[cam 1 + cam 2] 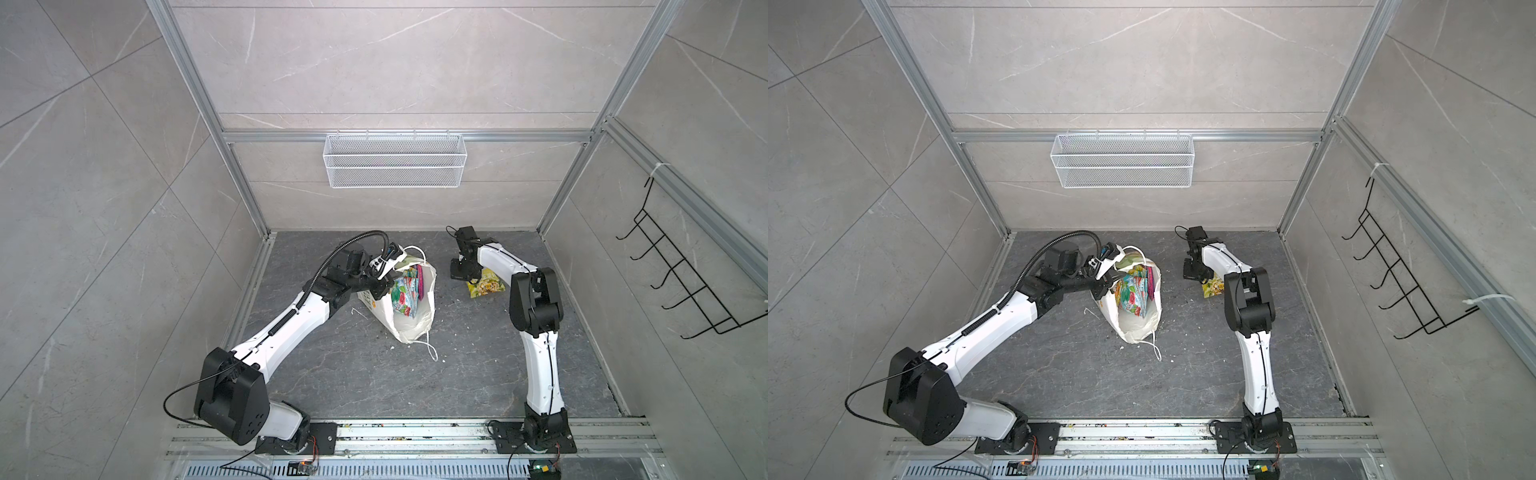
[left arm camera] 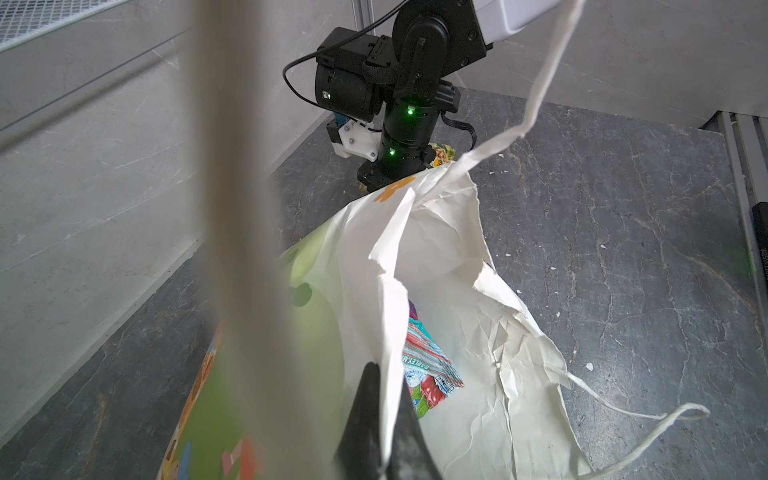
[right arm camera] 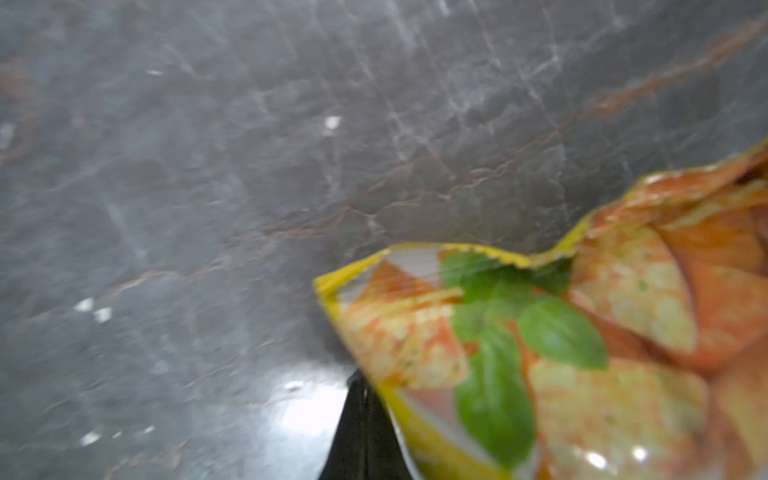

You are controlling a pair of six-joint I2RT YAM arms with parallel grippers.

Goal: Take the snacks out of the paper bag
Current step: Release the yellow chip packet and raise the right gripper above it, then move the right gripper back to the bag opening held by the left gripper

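I need to move my right gripper low and away from the bag point(image 1: 409, 326) next, toward the side of the hook-rack, and release the packet on the bare floor. This will leave room for the snacks still inside.
The white paper bag point(image 1: 409, 326) point(image 1: 1136, 326) lies tilted on the dark floor with its mouth open toward the front. Several snacks point(image 1: 409, 296) point(image 1: 1136, 296) stick up inside it, a teal packet point(image 2: 432, 370) foremost. My left gripper point(image 1: 380, 291) point(image 1: 1102, 291) point(image 2: 388, 419) is shut on the bag's rim, with white paper pinched between the black fingers point(image 2: 365, 407). To the right of the bag, my right gripper point(image 1: 471, 276) point(image 1: 1198, 276) point(image 3: 374, 399) is shut on nothing beside a yellow packet point(image 1: 484, 286) point(image 1: 1212, 286) point(image 3: 561, 353), low over the floor.
A white mesh basket point(image 1: 395, 160) hangs on the back wall. A black wire hook rack point(image 1: 681, 270) hangs on the right wall. One cord handle point(image 1: 432, 349) trails on the floor in front of the bag. Aluminium rails edge the floor.
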